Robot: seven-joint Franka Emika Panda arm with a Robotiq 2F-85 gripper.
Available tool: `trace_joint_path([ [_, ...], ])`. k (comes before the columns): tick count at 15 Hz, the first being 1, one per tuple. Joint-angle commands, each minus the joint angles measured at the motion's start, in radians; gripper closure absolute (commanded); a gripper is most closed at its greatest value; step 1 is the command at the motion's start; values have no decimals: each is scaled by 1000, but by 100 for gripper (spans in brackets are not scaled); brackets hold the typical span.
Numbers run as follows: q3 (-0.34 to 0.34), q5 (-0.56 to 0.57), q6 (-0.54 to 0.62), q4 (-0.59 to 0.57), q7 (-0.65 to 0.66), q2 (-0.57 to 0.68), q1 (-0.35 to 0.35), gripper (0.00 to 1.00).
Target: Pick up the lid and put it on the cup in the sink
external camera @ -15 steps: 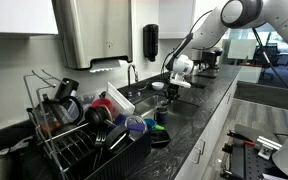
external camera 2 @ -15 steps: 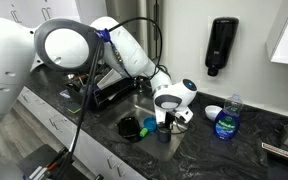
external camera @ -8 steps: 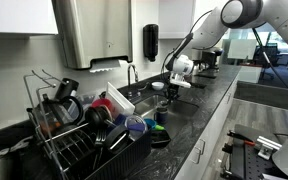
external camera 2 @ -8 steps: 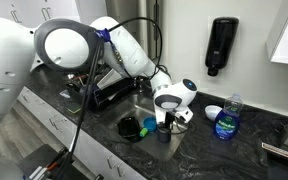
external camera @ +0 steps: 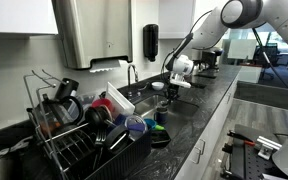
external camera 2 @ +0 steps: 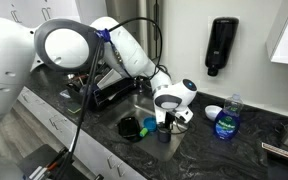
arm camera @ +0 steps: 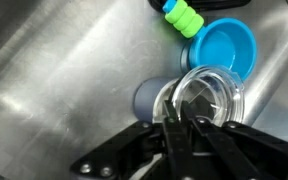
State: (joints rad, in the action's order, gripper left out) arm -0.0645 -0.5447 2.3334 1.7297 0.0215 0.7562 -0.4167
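The robot's gripper will next go down and outward toward the grey cup's opening (external camera 2: 165, 127) (arm camera: 191, 93), which is just below it and already under the tilted lid, and let go of the lid's near rim.
In the wrist view my gripper (arm camera: 181, 125) is shut, its fingers pinching the near rim of a clear round lid (arm camera: 208, 98). The lid hangs tilted directly over the mouth of a grey cup (arm camera: 147, 99) that stands on the steel sink floor (arm camera: 64, 70). Whether the lid touches the cup's rim I cannot tell. In both exterior views the gripper (external camera 2: 167, 119) (external camera: 170, 88) reaches down into the sink, just above the cup (external camera 2: 164, 133).
A blue bowl (arm camera: 225, 45) with a green-and-blue handle lies in the sink beyond the cup. A blue soap bottle (external camera 2: 225, 118) and a small white dish (external camera 2: 213, 112) stand on the dark counter. A loaded dish rack (external camera: 79, 125) stands beside the sink, with a faucet (external camera: 132, 72) behind.
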Motion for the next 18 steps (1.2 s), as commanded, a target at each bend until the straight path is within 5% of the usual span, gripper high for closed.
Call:
trace_joint_path([
  [1, 1, -9, 2, -18, 5, 19, -5, 98],
  [18, 0, 6, 1, -82, -1, 80, -8, 98],
])
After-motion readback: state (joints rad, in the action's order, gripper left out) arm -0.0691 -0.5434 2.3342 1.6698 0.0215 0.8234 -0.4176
